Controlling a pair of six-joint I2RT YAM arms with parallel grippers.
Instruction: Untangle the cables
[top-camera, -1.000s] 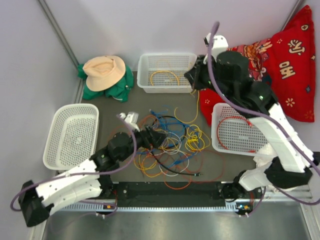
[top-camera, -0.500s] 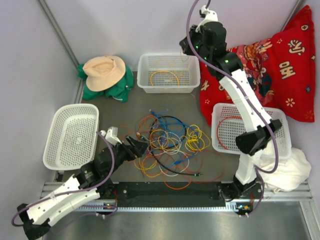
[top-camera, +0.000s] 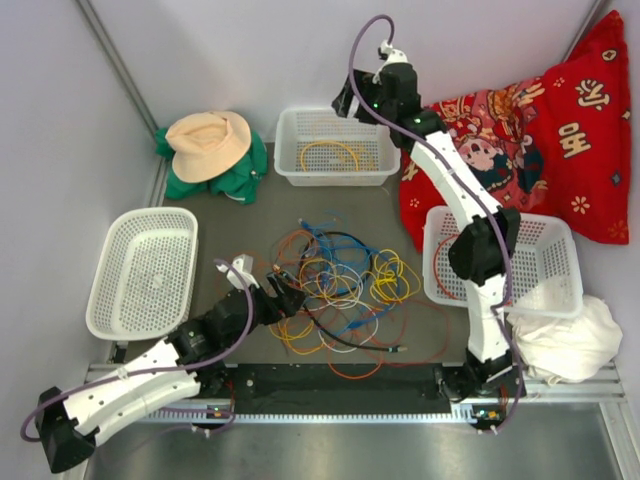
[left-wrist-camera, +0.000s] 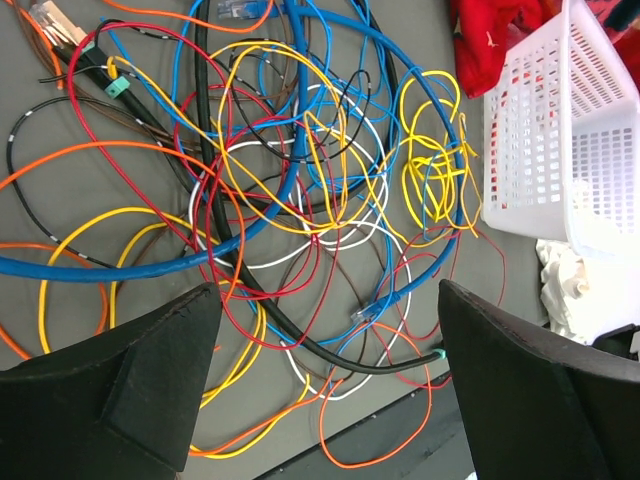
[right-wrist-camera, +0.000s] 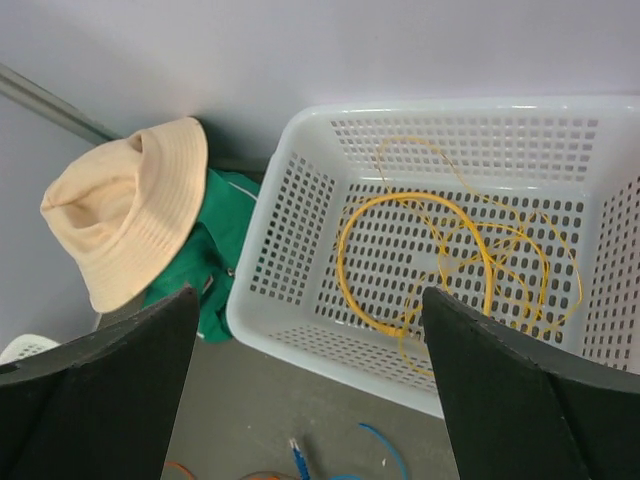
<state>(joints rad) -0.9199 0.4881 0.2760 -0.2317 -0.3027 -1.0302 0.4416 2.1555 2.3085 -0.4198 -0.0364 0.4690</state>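
Next, my right gripper moves back and down onto the side of the tangle's yellow loops (right-wrist-camera: 440, 260) that faces the tangle, to get the yellow cable that loops through the middle of the tangle.
The cables (top-camera: 340, 290) lie on the grey table as a loose tangle of yellow, orange, blue, red, white and black cords. My left gripper (top-camera: 285, 297) hovers at the tangle's near-left edge. It is open, with cables (left-wrist-camera: 300, 180) spread beneath it and nothing between its fingers (left-wrist-camera: 328, 300). My right gripper (top-camera: 350, 100) is raised over the back basket (top-camera: 290, 150). It too is open and empty (right-wrist-camera: 308, 300), and yellow cable loops (right-wrist-camera: 440, 260) lie in the basket below. A red cable (top-camera: 465, 265) lies in the right basket (top-camera: 560, 290).
An empty white basket (top-camera: 145, 270) stands at the left. A beige hat (top-camera: 208, 142) rests on green cloth (top-camera: 245, 175) at the back left. Red patterned cloth (top-camera: 560, 130) fills the back right, with white cloth (top-camera: 570, 345) near right. A black rail (top-camera: 340, 385) runs along the near edge.
My right arm has come down and stretched back over the rear basket, and its jaws have gone from shut to open. My left gripper has drawn back to the tangle's near-left edge.
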